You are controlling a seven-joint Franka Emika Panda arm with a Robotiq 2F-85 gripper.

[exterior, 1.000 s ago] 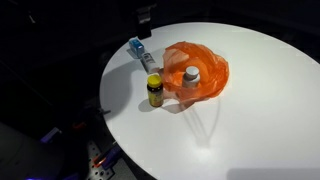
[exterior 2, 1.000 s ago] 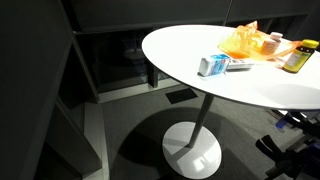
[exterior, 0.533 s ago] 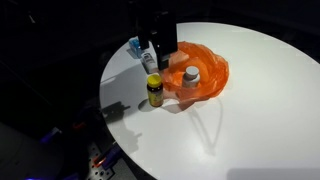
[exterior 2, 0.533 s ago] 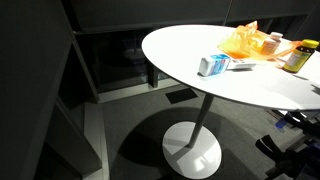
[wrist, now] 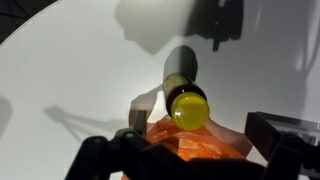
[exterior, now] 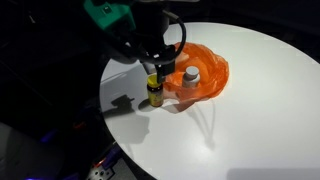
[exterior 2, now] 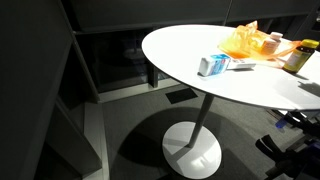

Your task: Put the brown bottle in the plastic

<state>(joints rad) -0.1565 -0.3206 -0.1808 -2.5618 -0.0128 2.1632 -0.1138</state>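
Observation:
My gripper lowers its open fingers around the yellow cap of the brown bottle (exterior: 154,92) next.
The brown bottle (exterior: 154,92) with a yellow cap stands upright on the white round table (exterior: 250,115), just beside the orange plastic bag (exterior: 203,70). It also shows in an exterior view (exterior 2: 298,57) next to the plastic bag (exterior 2: 248,42). My gripper (exterior: 160,64) hangs open just above the bottle, touching nothing. In the wrist view the yellow cap of the bottle (wrist: 189,108) lies between and ahead of my spread fingers (wrist: 190,142), with the orange plastic (wrist: 200,150) below it.
A white-capped bottle (exterior: 191,75) sits inside the orange bag. A blue and white box (exterior 2: 214,65) lies on the table (exterior 2: 180,45) near its edge. The arm hides that box in the exterior view that shows the gripper. Dark floor surrounds the table.
The arm has come in from the top of the exterior view and moved down over the brown bottle. The bottle, bag and box have not moved.

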